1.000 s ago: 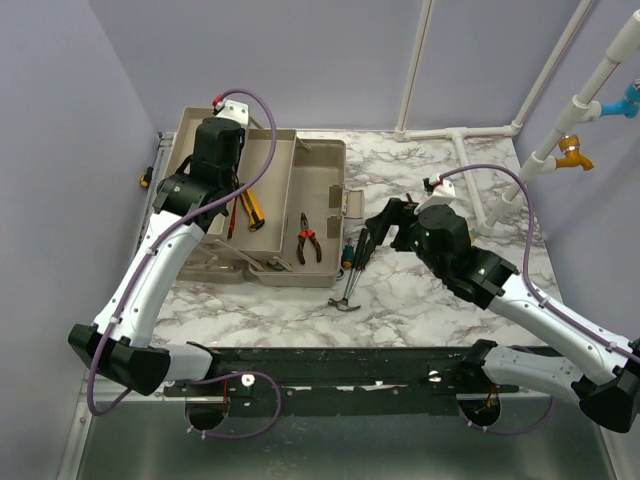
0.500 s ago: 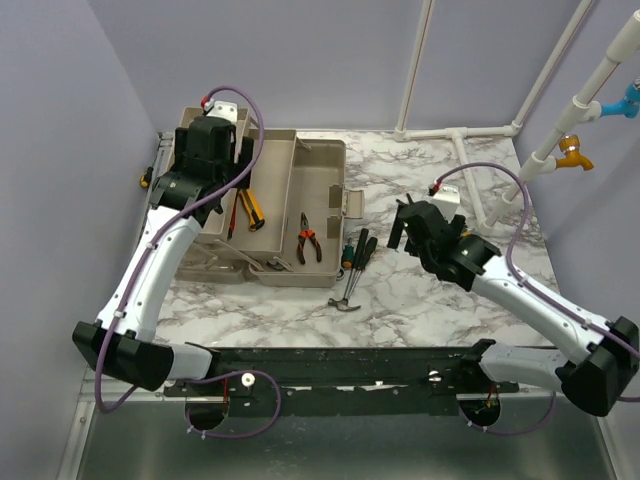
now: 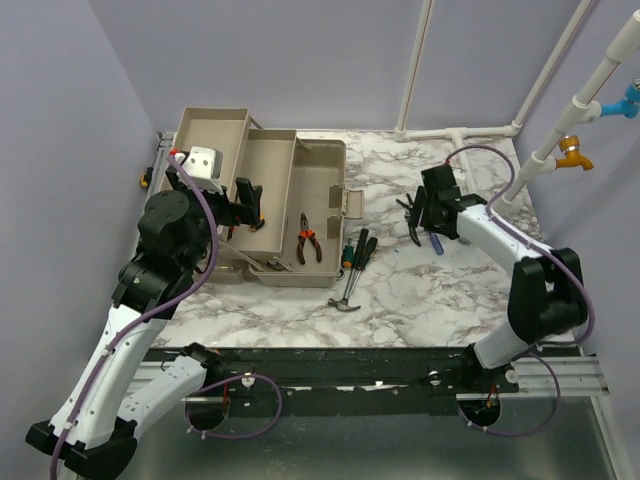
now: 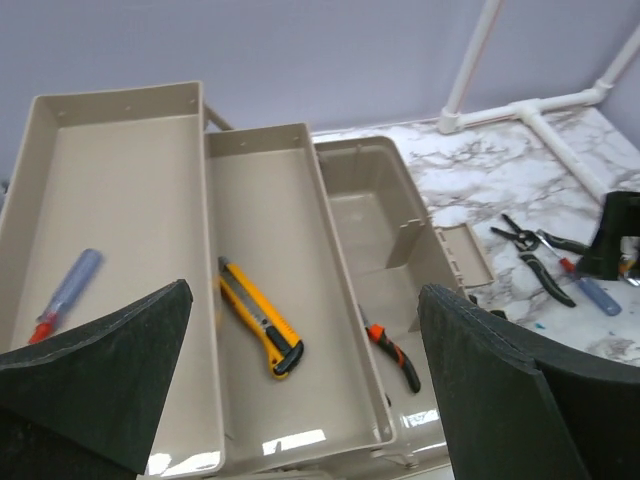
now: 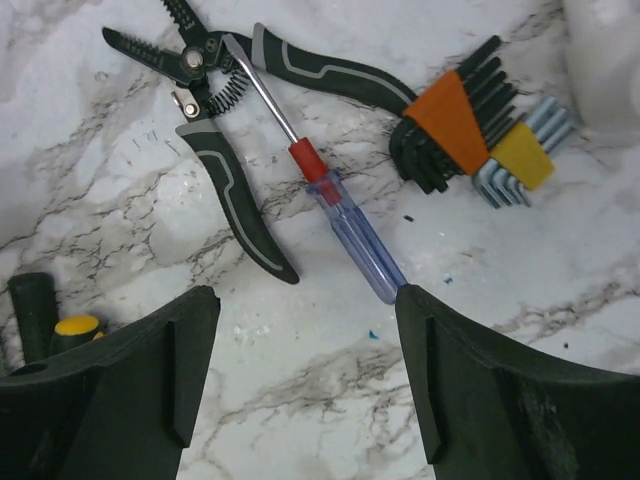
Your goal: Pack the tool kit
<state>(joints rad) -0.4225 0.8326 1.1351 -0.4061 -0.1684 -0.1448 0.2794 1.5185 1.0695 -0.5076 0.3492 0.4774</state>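
Note:
My left gripper crosses the tool kit to the right in the top view next, toward the clear blue screwdriver's handle end [image 3: 438, 248] [image 4: 607, 303], as that screwdriver lies by my right gripper.
The beige tool kit [image 3: 330, 152] lies open at the left with its trays folded out. A blue-handled screwdriver [image 4: 66, 294] lies in the far-left tray. A yellow utility knife [image 4: 261, 322] is in the middle tray, and orange-handled pliers [image 3: 308, 240] are in the box bottom. My left gripper [image 4: 305, 290] hangs open and empty above the trays. My right gripper [image 5: 305, 370] is open just above the table. Its right finger nearly touches the handle end of a clear blue screwdriver [image 5: 345, 225], which lies beside grey wire strippers [image 5: 220, 160].
Two hex key sets, orange [image 5: 450, 118] and yellow [image 5: 520, 155], lie beyond the screwdriver. Green-and-yellow screwdrivers [image 3: 355, 250] and a small hammer [image 3: 346, 295] lie on the marble right of the box. White pipes [image 3: 470, 135] run along the back right.
My left gripper has opened and drawn back from the far-left tray toward the near side. My right arm has swung right and away, from the screwdrivers beside the box to the tools at the right.

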